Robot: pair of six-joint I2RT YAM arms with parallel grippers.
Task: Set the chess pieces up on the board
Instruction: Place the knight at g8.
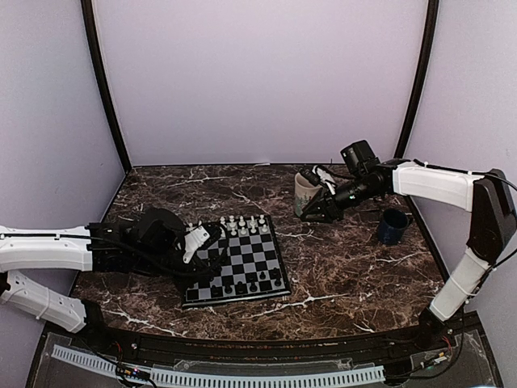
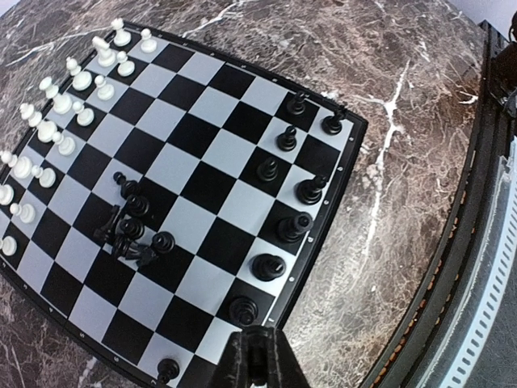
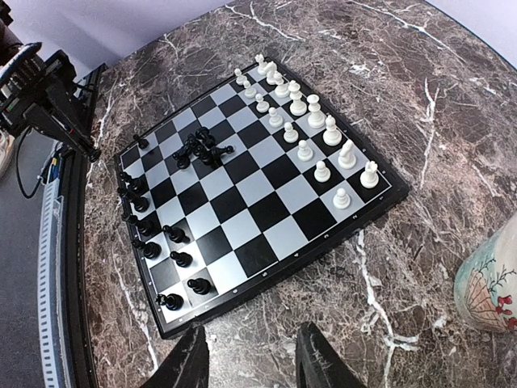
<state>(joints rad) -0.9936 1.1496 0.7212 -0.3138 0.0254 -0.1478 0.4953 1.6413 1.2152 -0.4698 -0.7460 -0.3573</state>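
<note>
My left gripper lowers the small dark piece onto the empty light square in the near row [image 1: 204, 294] [image 2: 216, 339] below next and releases it, filling the gap.
The board [image 1: 242, 263] lies left of the table's middle. White chess pieces [image 1: 242, 224] stand in two rows along its far edge [image 2: 60, 101] [image 3: 311, 113]. Black chess pieces [image 2: 283, 190] stand along the near edge [image 3: 149, 222]. A heap of black pieces [image 2: 133, 230] lies toppled together on the board's left part [image 3: 202, 149]. My left gripper [image 2: 258, 356] hovers over the board's near-left corner with a black chess piece held in its fingers. My right gripper [image 3: 254, 360] is open over bare marble off the board's right side, with nothing between its fingers.
A floral mug [image 1: 307, 192] stands right of the board, close to my right gripper [image 1: 313, 212]; its side shows in the right wrist view [image 3: 489, 283]. A dark blue mug [image 1: 393, 226] sits further right. A cable rail [image 1: 226, 376] runs along the near edge.
</note>
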